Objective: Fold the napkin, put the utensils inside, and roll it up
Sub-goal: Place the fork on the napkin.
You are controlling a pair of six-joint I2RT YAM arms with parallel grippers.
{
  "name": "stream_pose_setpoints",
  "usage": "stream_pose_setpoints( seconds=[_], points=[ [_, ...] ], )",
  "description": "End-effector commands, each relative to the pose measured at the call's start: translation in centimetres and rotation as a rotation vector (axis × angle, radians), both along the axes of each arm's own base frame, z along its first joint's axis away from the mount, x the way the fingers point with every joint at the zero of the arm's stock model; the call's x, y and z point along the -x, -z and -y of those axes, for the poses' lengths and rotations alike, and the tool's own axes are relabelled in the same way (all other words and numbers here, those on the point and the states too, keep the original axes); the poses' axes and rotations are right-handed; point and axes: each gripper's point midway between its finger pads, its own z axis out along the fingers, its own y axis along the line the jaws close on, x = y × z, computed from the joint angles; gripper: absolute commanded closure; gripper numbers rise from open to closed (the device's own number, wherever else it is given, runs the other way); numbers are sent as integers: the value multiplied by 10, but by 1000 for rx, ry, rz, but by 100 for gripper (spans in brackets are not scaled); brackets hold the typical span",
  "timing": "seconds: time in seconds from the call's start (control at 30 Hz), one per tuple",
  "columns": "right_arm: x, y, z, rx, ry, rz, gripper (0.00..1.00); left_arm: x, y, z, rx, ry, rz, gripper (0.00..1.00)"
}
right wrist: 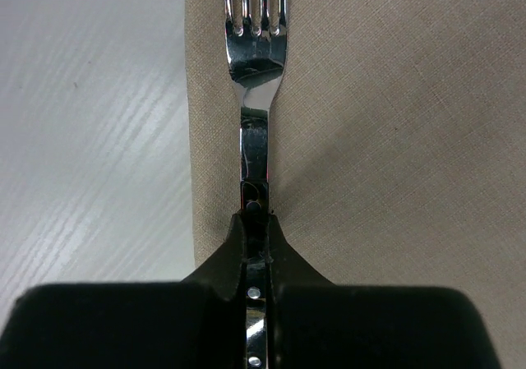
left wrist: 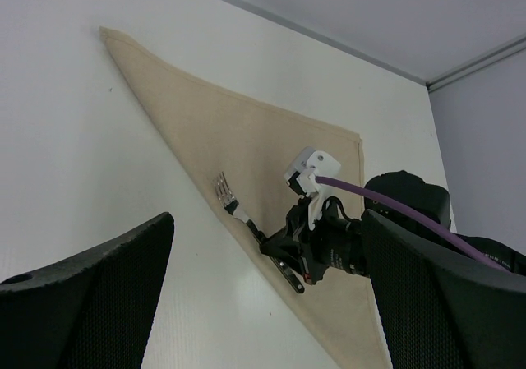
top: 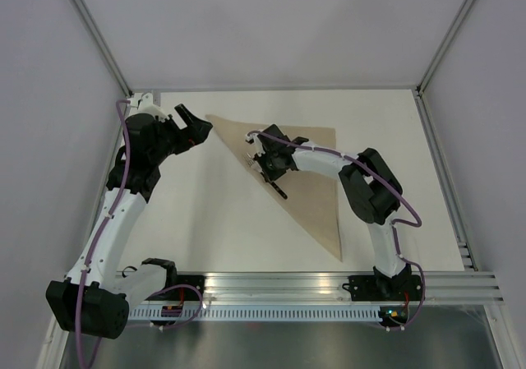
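I should slide the fork (right wrist: pixel 256 98) to the left in the top view and slightly back with my right gripper next, then release it, because the tabletop is bare on that side of my right gripper.
The tan napkin (top: pixel 308 180) lies folded into a triangle on the white table; it also shows in the left wrist view (left wrist: pixel 238 131) and the right wrist view (right wrist: pixel 394 122). The fork (right wrist: pixel 256 98) lies along the napkin's long folded edge, tines toward the far left; it also shows in the top view (top: pixel 261 168) and the left wrist view (left wrist: pixel 234 205). My right gripper (top: pixel 267 168) is shut on the fork's handle, low over the cloth (right wrist: pixel 256 237). My left gripper (top: pixel 196 126) is open and empty, raised just left of the napkin's far corner.
The white table (top: pixel 205 221) is fenced by grey walls and a metal frame. An aluminium rail (top: pixel 329 287) with the arm bases runs along the near edge. The right arm's purple cable (left wrist: pixel 394 196) loops over the napkin.
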Motion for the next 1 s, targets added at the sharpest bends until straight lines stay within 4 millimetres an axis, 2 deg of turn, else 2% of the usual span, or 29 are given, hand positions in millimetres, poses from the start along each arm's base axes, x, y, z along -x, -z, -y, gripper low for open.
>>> stream_pose_setpoints(
  seconds=[0.0,0.37,0.53,0.8,0.97],
  points=[
    [36,35,-7,51,-46,-97,100,2,-13,-6,-36,-7,44,2],
    [68,40,-35,23,-84,-138,99,2,-12,-10,-62,-20,47,2],
    [71,32,-36,-6,-55,-139,100,0,-10,-12,-69,-27,41,1],
    [77,35,-35,-11,-48,-163,100,-3,-7,-10,-65,-24,33,1],
    [76,26,-38,-21,-50,-158,100,-4,-8,-9,-61,-22,34,1]
  ],
)
